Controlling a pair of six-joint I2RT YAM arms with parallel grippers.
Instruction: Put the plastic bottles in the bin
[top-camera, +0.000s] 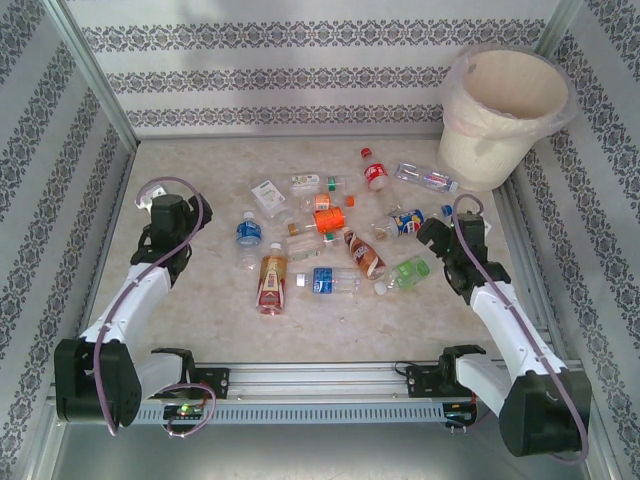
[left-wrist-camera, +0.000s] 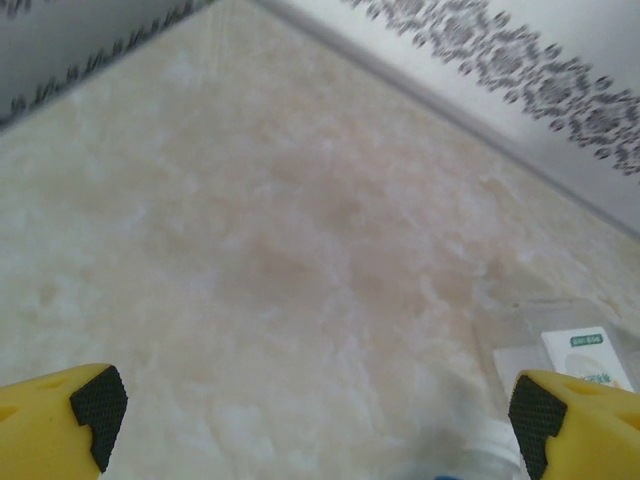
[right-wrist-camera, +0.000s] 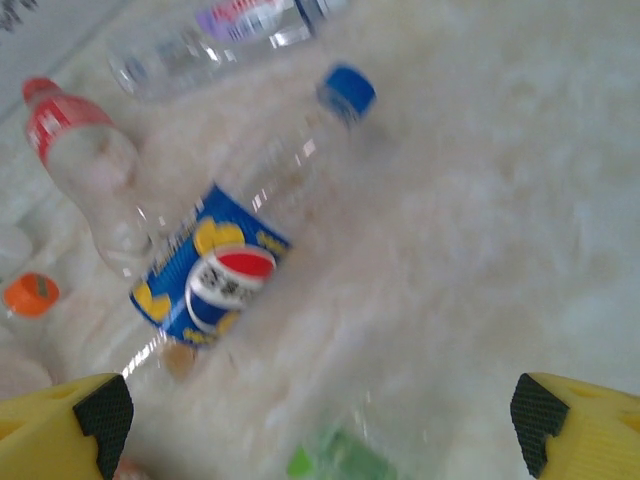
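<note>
I will move my right gripper down and back toward my base next, onto the green-labelled bottle (top-camera: 407, 272) (right-wrist-camera: 350, 455), since there is open table beside it.
Several plastic bottles lie scattered mid-table, among them a blue-labelled one (top-camera: 406, 222), a green-labelled one (top-camera: 408, 271), a red-capped one (top-camera: 374, 171) and an orange-labelled one (top-camera: 271, 281). The cream bin (top-camera: 503, 113) with its bag liner stands at the back right. My right gripper (top-camera: 436, 237) is open above the table, with the blue-labelled bottle (right-wrist-camera: 245, 250) ahead and the green one (right-wrist-camera: 345, 455) just below it. My left gripper (top-camera: 158, 207) is open over bare table, left of the pile; a white-labelled bottle (left-wrist-camera: 590, 360) lies by its right finger.
Patterned walls enclose the table on the left, back and right. A metal rail (top-camera: 320, 375) runs along the near edge between the arm bases. Bare marble-look surface (left-wrist-camera: 300, 230) stretches ahead of the left gripper.
</note>
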